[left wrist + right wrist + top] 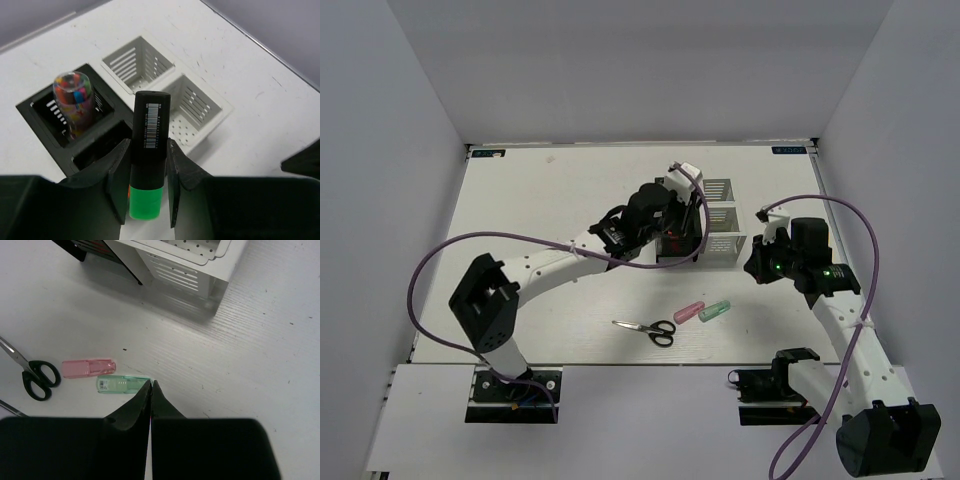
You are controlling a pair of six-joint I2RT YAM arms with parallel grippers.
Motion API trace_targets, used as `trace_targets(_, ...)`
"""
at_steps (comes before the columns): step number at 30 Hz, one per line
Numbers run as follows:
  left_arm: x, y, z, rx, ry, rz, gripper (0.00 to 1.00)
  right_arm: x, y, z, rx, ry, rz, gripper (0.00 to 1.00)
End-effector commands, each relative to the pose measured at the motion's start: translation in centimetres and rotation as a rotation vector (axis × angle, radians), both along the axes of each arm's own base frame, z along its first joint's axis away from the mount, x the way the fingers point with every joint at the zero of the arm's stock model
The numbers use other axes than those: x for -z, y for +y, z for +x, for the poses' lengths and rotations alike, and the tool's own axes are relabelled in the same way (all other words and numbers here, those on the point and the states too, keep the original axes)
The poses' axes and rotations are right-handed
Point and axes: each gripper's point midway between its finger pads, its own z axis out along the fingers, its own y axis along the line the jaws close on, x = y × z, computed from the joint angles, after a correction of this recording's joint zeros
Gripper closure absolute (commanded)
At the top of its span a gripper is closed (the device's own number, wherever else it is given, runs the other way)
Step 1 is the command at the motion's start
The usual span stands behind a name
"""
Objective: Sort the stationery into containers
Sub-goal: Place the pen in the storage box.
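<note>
The left gripper moves away from the white organizer's border and down into the black organizer's open section beside the clear tube next, since the green marker (pixel 150 125) hangs near that border.
My left gripper (pixel 148 147) is shut on a green marker (pixel 150 125) with a black barcoded body and a green cap. It holds the marker above the black organizer (pixel 35 107), near its border with the white organizer (pixel 212 100). A clear tube of coloured bits (pixel 75 100) stands in a black compartment. In the top view the left gripper (pixel 672 225) hovers over the black organizer (pixel 677 255). My right gripper (pixel 151 385) is shut and empty, above the table next to a mint tube (pixel 122 384). A pale pink tube (pixel 88 368) and black-handled scissors (pixel 37 377) lie to the left of the mint tube.
In the top view the white organizer (pixel 720 228) stands right of the black one, with my right gripper (pixel 757 262) just to its right. The pink tube (pixel 689 311), mint tube (pixel 714 312) and scissors (pixel 650 329) lie near the table's front edge.
</note>
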Motion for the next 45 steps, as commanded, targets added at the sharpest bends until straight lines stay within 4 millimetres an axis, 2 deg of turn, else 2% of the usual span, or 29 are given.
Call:
trace_targets(1, -4.5, -0.8, 2.1, 0.026, -0.124, -0.110, 1.00, -0.2, 0.5, 0.1, -0.036, -0.022, 0.015, 1.00)
trace_targets(6, -3.1, -0.3, 4.1, -0.016, -0.136, -0.182, 1.00, -0.3, 0.8, -0.2, -0.053, -0.024, 0.025, 1.00)
trace_targets(7, -2.9, 0.2, 5.0, -0.028, -0.138, -0.197, 1.00, -0.1, 0.9, -0.2, -0.055, -0.017, 0.025, 1.00)
trace_targets(13, -1.2, 0.0, 6.9, -0.032, -0.077, -0.339, 1.00, 0.1, 0.8, -0.1, -0.059, -0.016, 0.020, 1.00)
trace_targets(16, 0.2, -0.2, 7.2, -0.020, -0.044, -0.388, 1.00, 0.1, 0.8, -0.1, -0.061, -0.020, 0.016, 1.00)
trace_targets(19, 0.6, -0.4, 7.4, -0.026, -0.030, -0.420, 1.00, 0.1, 0.9, -0.2, -0.065, -0.015, 0.020, 1.00)
trace_targets(21, 1.1, -0.2, 8.0, -0.037, -0.019, -0.423, 0.97, 0.2, 0.9, -0.2, -0.070, -0.016, 0.019, 1.00)
trace_targets(23, 1.7, -0.3, 7.9, -0.038, -0.002, -0.422, 0.75, 0.2, 0.9, -0.2, -0.070, -0.016, 0.021, 0.99)
trace_targets(24, 2.2, -0.3, 7.8, -0.036, 0.006, -0.417, 0.69, 0.2, 0.9, -0.2, -0.069, -0.016, 0.018, 0.99)
trace_targets(25, 2.3, -0.2, 7.9, -0.035, 0.009, -0.417, 0.66, 0.2, 0.9, -0.3, -0.073, -0.015, 0.020, 0.94)
trace_targets(27, 2.8, -0.1, 7.6, -0.034, 0.016, -0.404, 0.49, 0.2, 1.0, -0.2, -0.077, -0.014, 0.020, 0.87)
trace_targets(32, 2.4, 0.4, 7.2, -0.034, 0.000, -0.381, 0.36, 0.1, 0.9, -0.2, -0.075, -0.016, 0.022, 0.71)
trace_targets(34, 2.2, 0.5, 7.2, -0.037, 0.003, -0.372, 0.36, 0.3, 1.0, -0.3, -0.077, -0.004, 0.022, 0.69)
trace_targets(35, 2.3, 0.6, 7.1, -0.035, -0.001, -0.363, 0.41, 0.3, 1.0, -0.3, -0.076, -0.007, 0.023, 0.69)
trace_targets(36, 1.7, 0.8, 7.1, -0.038, -0.010, -0.370, 0.48, 0.3, 1.1, -0.4, -0.081, -0.004, 0.025, 0.69)
trace_targets(38, 1.0, 0.9, 6.8, -0.025, -0.023, -0.368, 0.61, 0.4, 1.2, -0.5, -0.101, -0.007, 0.026, 0.80)
trace_targets(39, -0.8, 1.3, 6.2, -0.010, -0.043, -0.376, 0.74, 0.2, 1.7, -0.8, -0.132, -0.010, 0.046, 0.85)
trace_targets(40, -0.9, 1.3, 5.6, 0.004, -0.050, -0.360, 0.78, 0.3, 2.6, -1.5, -0.230, -0.028, 0.057, 0.98)
trace_targets(42, -1.3, 2.3, 4.2, 0.016, -0.054, -0.274, 0.86, 0.8, 3.2, -2.8, -0.361, -0.041, 0.044, 1.00)
trace_targets(43, -1.8, 2.8, 2.8, 0.026, -0.030, -0.228, 0.86, 0.7, 5.0, -4.6, -0.493, -0.024, 0.143, 1.00)
trace_targets(44, -3.3, 4.2, 1.1, 0.011, -0.021, -0.173, 0.86, 1.6, 5.5, -6.5, -0.708, -0.086, 0.126, 1.00)
trace_targets(45, -2.1, 4.2, 0.3, 0.003, 0.023, -0.122, 0.83, 2.3, 5.2, -7.1, -0.781, -0.118, 0.085, 1.00)
